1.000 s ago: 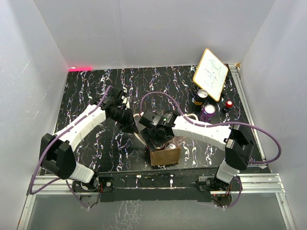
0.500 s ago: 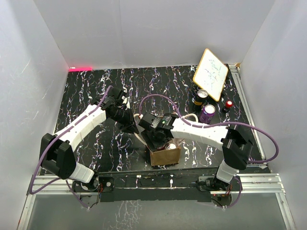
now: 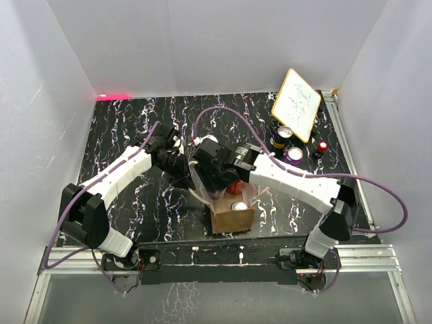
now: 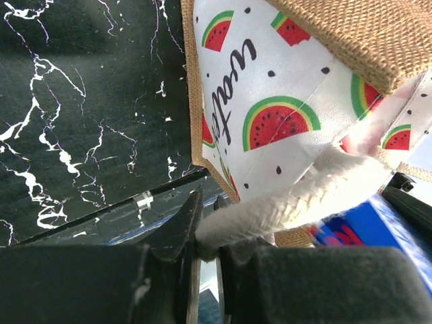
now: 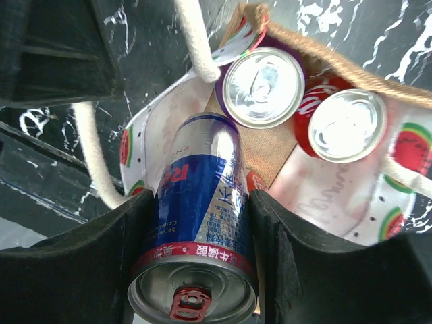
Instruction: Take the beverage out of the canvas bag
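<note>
I should next swing my right gripper across and down to release the blue and silver can, since the tabletop beside the whiteboard's purple can is to its right in the top view.
The canvas bag (image 3: 233,221) stands near the table's front edge; its watermelon-print lining (image 4: 270,101) shows in both wrist views. My right gripper (image 5: 199,270) is shut on a blue and silver beverage can (image 5: 196,223), held above the bag's open mouth (image 5: 317,54). A purple can (image 5: 263,86) and a red cola can (image 5: 345,125) stand upright inside the bag. My left gripper (image 4: 209,250) is shut on a cream rope handle (image 4: 290,199) and holds it up on the bag's left side. In the top view the right gripper (image 3: 224,181) hides the held can.
A small whiteboard (image 3: 297,104) leans at the back right. In front of it stand a dark can (image 3: 284,135), a purple can (image 3: 293,154) and a small red-topped item (image 3: 322,146). White walls enclose the black marbled table (image 3: 121,128).
My right gripper closed on the blue and silver can and rose with it, away from the bag's floor. The left gripper kept hold of the handle and barely moved.
</note>
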`<state>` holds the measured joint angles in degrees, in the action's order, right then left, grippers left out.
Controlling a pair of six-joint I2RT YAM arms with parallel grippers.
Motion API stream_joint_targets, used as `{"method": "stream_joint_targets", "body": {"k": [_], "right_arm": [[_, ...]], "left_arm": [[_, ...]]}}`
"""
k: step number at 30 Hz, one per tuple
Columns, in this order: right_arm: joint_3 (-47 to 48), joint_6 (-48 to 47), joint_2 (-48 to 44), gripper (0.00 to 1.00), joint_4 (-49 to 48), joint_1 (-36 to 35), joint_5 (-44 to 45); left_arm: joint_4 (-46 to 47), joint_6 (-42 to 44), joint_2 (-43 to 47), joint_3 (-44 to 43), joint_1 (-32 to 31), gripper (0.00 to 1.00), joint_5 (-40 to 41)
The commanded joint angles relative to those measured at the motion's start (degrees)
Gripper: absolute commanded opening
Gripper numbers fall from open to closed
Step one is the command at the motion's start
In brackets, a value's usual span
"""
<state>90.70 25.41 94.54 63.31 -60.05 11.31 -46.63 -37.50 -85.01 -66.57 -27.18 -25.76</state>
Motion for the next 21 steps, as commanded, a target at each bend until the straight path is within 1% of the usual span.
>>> {"method": "stream_joint_targets", "body": {"k": [1,3,7,10,16,18,21], "right_arm": [[5.55,0.51,-6.64,0.21,1.68,-0.31,5.33],[5.11,0.92,-8.24,0.2,1.44,-0.33,6.44],[5.33,0.88,-10.4,0.14,1.44,-0.25,8.96],[8.33,0.04,-10.97,0.11,2.27,-0.09,11.99],[14.84,-4.49,-12.82,0.1,1.1,1.27,21.84],[15.91,-6.27,-13.05,0.11,0.36,3.88,23.41],[15.53,-8.57,-12.88,0.08,-0.28,12.48,19.98]], "left_arm": [[-1.0,1.26,-0.02,-1.72,0.11,0.0,-0.17],[-1.17,1.33,-0.05,-1.68,0.11,0.0,0.05],[-1.18,1.29,0.02,-1.55,0.11,0.0,0.08],[-1.18,1.28,-0.18,-1.8,0.11,0.0,0.1],[-1.1,1.11,-1.26,-2.62,0.11,0.0,0.12],[-1.01,1.02,-1.73,-2.97,0.11,0.0,0.11],[-1.09,1.15,-2.28,-3.45,0.11,0.0,0.01]]}}
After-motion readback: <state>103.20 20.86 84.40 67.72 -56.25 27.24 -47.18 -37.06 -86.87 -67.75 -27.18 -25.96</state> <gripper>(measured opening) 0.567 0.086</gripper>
